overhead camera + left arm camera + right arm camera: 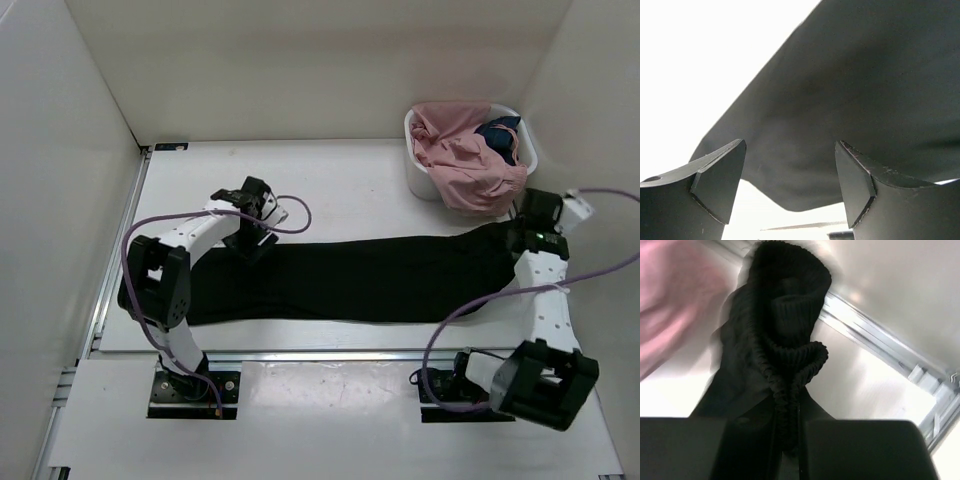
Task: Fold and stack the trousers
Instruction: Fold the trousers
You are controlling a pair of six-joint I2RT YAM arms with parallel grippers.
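Note:
The trousers are stretched out lengthwise, one leg over the other, and not yet folded across their length, so the right gripper next needs to carry their ribbed waistband to the left in the top view and release it onto the trousers' middle.
The black trousers lie stretched across the white table, legs to the left and waist to the right. My left gripper is open just above the far edge of a leg, near the left end. In the left wrist view the black cloth lies beyond my open fingertips. My right gripper is shut on the ribbed waistband at the trousers' right end, which bunches up between the jaws.
A white basket at the back right holds a pink garment and a small dark blue garment, close to my right gripper. White walls enclose the table on three sides. A metal rail runs along the left edge.

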